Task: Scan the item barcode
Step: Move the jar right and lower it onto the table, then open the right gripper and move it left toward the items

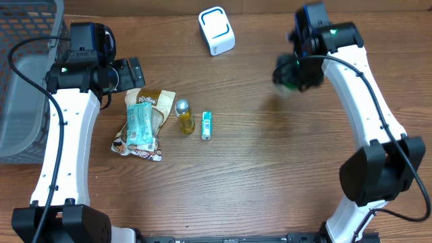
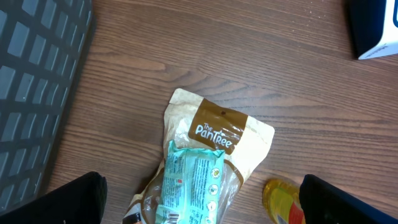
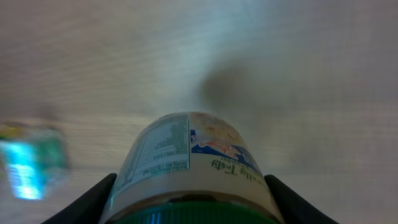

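The robot's right gripper should move down, back and to the right in the overhead view and release the jar (image 1: 291, 73) there, because the tabletop (image 1: 322, 138) beside the robot's white forearm is bare.
My right gripper (image 1: 295, 71) hangs above the table's right half, shut on a jar (image 3: 189, 158) with a green lid and a printed label. The jar fills the right wrist view between both fingers (image 3: 93, 200), with its text panel facing the camera. In the overhead view the jar (image 1: 291, 73) is blurred. The white scanner (image 1: 216, 30) stands at the back centre, left of that gripper. My left gripper (image 2: 205, 202) is open and holds nothing. It hovers well above a PanTree snack bag (image 2: 219, 129) with a teal packet (image 2: 193, 180) lying on it.
A yellow bottle (image 1: 184, 116) and a smaller teal packet (image 1: 206, 125) lie beside the snack bag (image 1: 152, 101), left of centre. A grey basket (image 1: 27, 88) stands at the left edge. The scanner's corner (image 2: 376, 28) shows in the left wrist view.
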Motion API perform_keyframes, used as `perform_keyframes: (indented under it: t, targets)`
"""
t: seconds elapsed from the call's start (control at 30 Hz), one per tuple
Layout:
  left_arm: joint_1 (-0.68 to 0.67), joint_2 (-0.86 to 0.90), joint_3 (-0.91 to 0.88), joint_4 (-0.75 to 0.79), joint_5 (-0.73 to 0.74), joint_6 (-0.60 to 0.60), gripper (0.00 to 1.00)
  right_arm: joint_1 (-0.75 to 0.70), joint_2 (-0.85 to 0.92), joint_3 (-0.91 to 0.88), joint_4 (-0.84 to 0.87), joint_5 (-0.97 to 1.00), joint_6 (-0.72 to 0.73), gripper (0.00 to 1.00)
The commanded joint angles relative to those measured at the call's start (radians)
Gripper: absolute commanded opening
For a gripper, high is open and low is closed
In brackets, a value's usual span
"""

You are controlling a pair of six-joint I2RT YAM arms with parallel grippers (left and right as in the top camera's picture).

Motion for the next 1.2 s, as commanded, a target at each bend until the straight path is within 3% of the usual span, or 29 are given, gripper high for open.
perform_keyframes:
  t: [0.0,0.4,0.5,0.7,0.83,1.0,1.07,1.17]
  targets:
    - [0.002,0.001,0.022,-0.001,0.004,-0.006,1.0,-0.051,0.005,-0.105,-0.005,0.006,0.024,0.04]
    - [0.002,0.002,0.022,-0.001,0.004,-0.006,1.0,-0.24,0.005,-0.341,0.092,0.053,0.101,0.12]
    - [0.002,0.002,0.022,-0.001,0.004,-0.006,1.0,-0.262,0.005,-0.373,0.108,0.122,0.139,0.22]
    - [0.002,0.002,0.022,-0.001,0.004,-0.006,1.0,-0.265,0.005,-0.432,0.143,0.139,0.146,0.28]
    - [0.002,0.002,0.022,-0.001,0.004,-0.006,1.0,-0.265,0.005,-0.439,0.14,0.14,0.146,0.49]
    - [0.002,0.002,0.022,-0.001,0.004,-0.006,1.0,-0.265,0.005,-0.439,0.139,0.14,0.145,0.95]
    - [0.002,0.002,0.022,-0.001,0.004,-0.006,1.0,-0.265,0.005,-0.439,0.136,0.139,0.145,1.0]
    - [0.002,0.002,0.022,-0.001,0.004,-0.006,1.0,-0.265,0.005,-0.439,0.121,0.14,0.146,1.0]
